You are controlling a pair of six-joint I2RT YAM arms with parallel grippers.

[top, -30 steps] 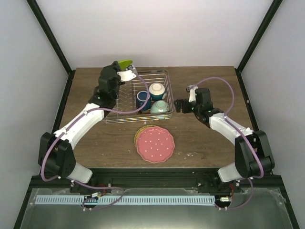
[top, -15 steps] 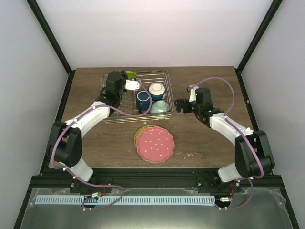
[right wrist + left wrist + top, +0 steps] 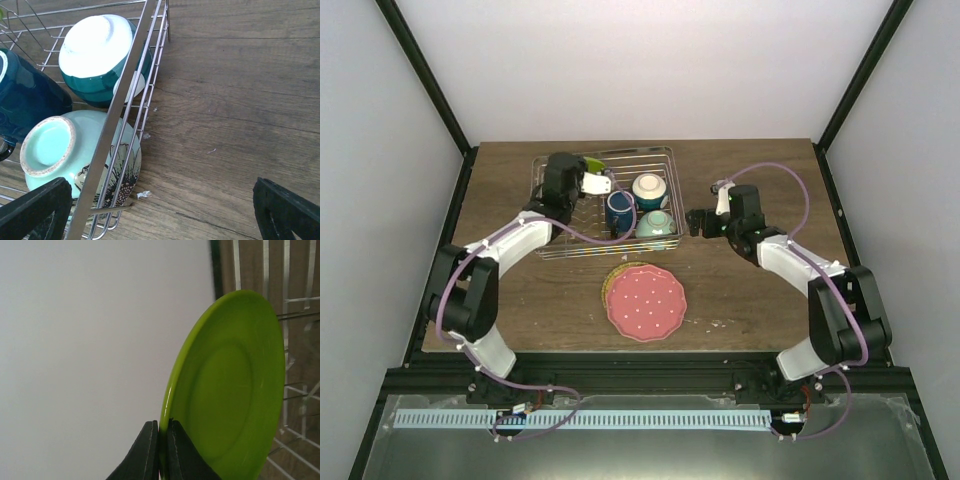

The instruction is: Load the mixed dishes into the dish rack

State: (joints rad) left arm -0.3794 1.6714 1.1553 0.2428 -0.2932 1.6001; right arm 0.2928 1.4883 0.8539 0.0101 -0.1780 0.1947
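My left gripper holds the lime-green plate. It should lower the plate next, on edge among the rack's wires near the dark blue mug.
My left gripper is shut on the rim of the lime-green plate, holding it on edge over the left part of the silver wire dish rack; from above only a sliver of the plate shows. In the rack sit the dark blue mug, a cream-bottomed bowl with teal sides and the pale mint bowl, both bowls upside down. The pink scalloped plate lies on the table in front of the rack. My right gripper is open and empty, just right of the rack.
A tan mat peeks out from under the pink plate. The rack's right wall is close to my right fingers. Bare wooden table lies to the right of the rack.
My left gripper has carried the green plate rightward and down, from the rack's back-left corner to over its left part. The right arm has barely moved.
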